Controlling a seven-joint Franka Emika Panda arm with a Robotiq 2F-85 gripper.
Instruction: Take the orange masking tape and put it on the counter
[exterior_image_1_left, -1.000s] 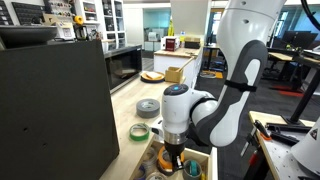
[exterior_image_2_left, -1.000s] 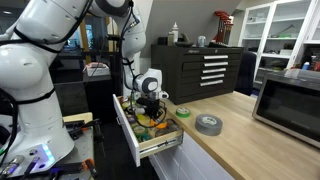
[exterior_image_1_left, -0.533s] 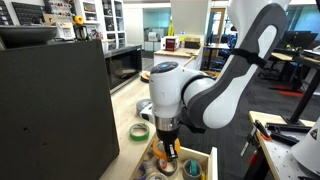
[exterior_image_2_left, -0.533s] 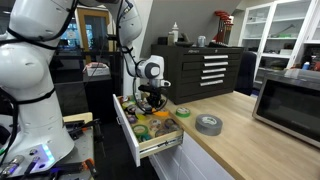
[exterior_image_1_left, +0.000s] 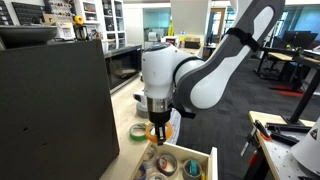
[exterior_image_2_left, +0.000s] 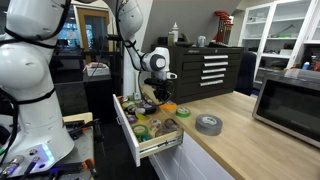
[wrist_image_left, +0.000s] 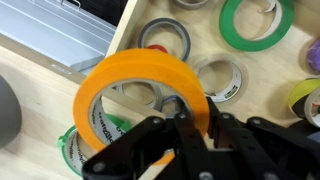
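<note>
My gripper shifts over the clear counter between the green and grey rolls, below and to its left in the wrist view, next, then lowers and releases.
My gripper (wrist_image_left: 195, 122) is shut on the orange masking tape (wrist_image_left: 130, 65), pinching the ring's wall between its fingers. It holds the roll in the air above the edge where the open wooden drawer (exterior_image_2_left: 146, 133) meets the pale counter (exterior_image_2_left: 245, 140). In both exterior views the tape (exterior_image_1_left: 158, 133) (exterior_image_2_left: 163, 104) hangs at the gripper (exterior_image_1_left: 158, 128) (exterior_image_2_left: 160, 99), clear of the drawer's contents. The counter also shows in an exterior view (exterior_image_1_left: 128, 106).
A small green tape roll (exterior_image_1_left: 139, 131) (exterior_image_2_left: 183, 112) (wrist_image_left: 84, 142) lies on the counter just below the held roll. A grey roll (exterior_image_2_left: 208, 124) lies further along. The drawer holds several tape rolls (wrist_image_left: 258, 25). A microwave (exterior_image_2_left: 290, 100) and a black cabinet (exterior_image_1_left: 55, 100) stand nearby.
The gripper has risen out of the drawer with the orange tape in it and moved towards the counter side.
</note>
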